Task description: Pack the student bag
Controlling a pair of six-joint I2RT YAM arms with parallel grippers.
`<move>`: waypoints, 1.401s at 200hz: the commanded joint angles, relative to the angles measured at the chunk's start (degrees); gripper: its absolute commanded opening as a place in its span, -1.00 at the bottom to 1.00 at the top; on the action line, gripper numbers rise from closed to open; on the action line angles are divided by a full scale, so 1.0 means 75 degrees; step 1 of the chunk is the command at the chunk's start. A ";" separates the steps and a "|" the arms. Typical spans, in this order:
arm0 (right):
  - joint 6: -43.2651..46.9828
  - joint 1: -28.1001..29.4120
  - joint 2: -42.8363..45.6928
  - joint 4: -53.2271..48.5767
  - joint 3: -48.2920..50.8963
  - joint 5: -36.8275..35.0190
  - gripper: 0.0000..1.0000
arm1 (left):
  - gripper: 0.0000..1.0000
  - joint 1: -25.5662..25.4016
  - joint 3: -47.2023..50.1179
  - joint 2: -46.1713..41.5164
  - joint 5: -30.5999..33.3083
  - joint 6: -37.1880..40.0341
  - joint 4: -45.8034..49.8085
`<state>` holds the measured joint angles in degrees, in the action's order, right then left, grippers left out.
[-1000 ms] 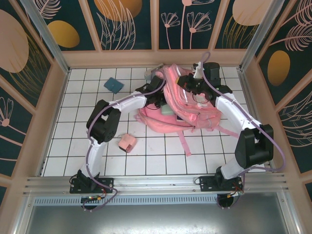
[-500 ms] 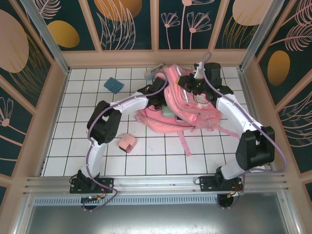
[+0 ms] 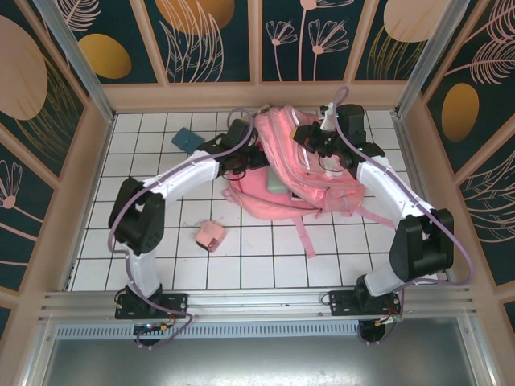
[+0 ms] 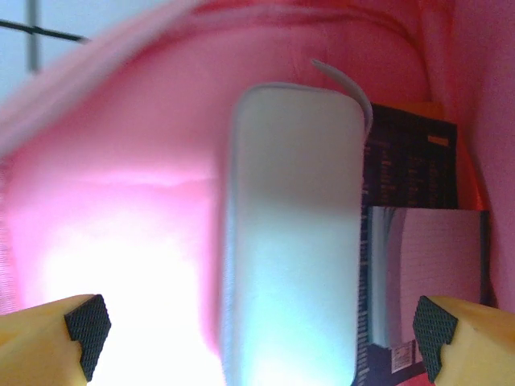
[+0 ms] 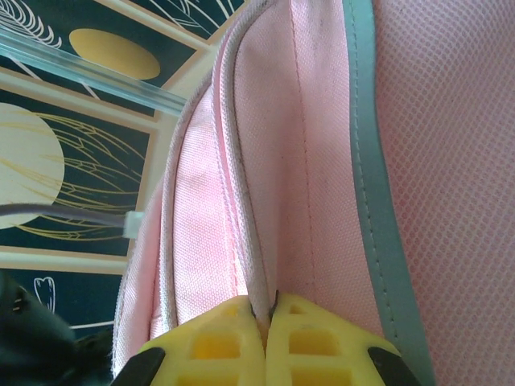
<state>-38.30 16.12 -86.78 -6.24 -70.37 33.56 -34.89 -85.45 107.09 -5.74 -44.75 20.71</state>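
I should move my left gripper back from the opening next and down over the small pink box (image 3: 211, 236), then close it, because the box is still outside the bag on the tiles.
The student bag (image 3: 310, 181), a large pink backpack, lies at the back middle of the tiled table. My left gripper (image 3: 251, 154) stands open at the bag's left opening. In the left wrist view its fingertips (image 4: 84, 326) are spread wide with nothing between them, facing into the bag's pink inside (image 4: 121, 201). There a pale case (image 4: 290, 233) lies beside a dark book (image 4: 418, 217). My right gripper (image 3: 315, 138) is shut on the bag's upper edge. In the right wrist view its yellow fingers (image 5: 217, 338) pinch the zipper seam (image 5: 261, 281) and hold the opening up.
A small pink box (image 3: 211, 236) sits on the tiles in front of the bag on the left. A teal square item (image 3: 189, 140) lies at the back left. The bag's straps (image 3: 306, 235) trail toward the front. Wooden walls (image 3: 88, 185) close in the table.
My left gripper opened fully and the left arm rose and shifted slightly to the left, still at the bag's opening. The pale case stays inside. The right gripper keeps its hold.
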 commanded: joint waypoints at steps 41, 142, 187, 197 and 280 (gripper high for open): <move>-0.0042 0.0049 0.0264 0.0929 -0.0051 0.0306 -1.00 | 0.97 0.0397 0.1311 -0.1832 0.1294 0.1110 0.1096; -0.0050 0.0070 0.0017 0.1007 -0.0086 0.0429 -1.00 | 0.84 0.0410 0.3425 -0.3271 0.0813 0.2637 0.2342; -0.0059 0.0092 -0.0112 0.1029 -0.0110 0.0478 -1.00 | 0.86 0.0283 0.4173 -0.3749 0.0413 0.2549 0.2673; -0.0052 0.0109 -0.0121 0.1034 -0.0111 0.0479 -1.00 | 0.86 0.0116 0.4296 -0.3794 0.0365 0.2534 0.2735; -0.0072 0.0118 -0.0165 0.1059 -0.0099 0.0506 -1.00 | 0.90 -0.0707 0.4992 -0.3321 0.0510 0.2383 0.2846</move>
<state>-38.33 16.27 -88.29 -4.89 -70.35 34.81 -39.33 -49.08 80.95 -2.07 -26.59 40.36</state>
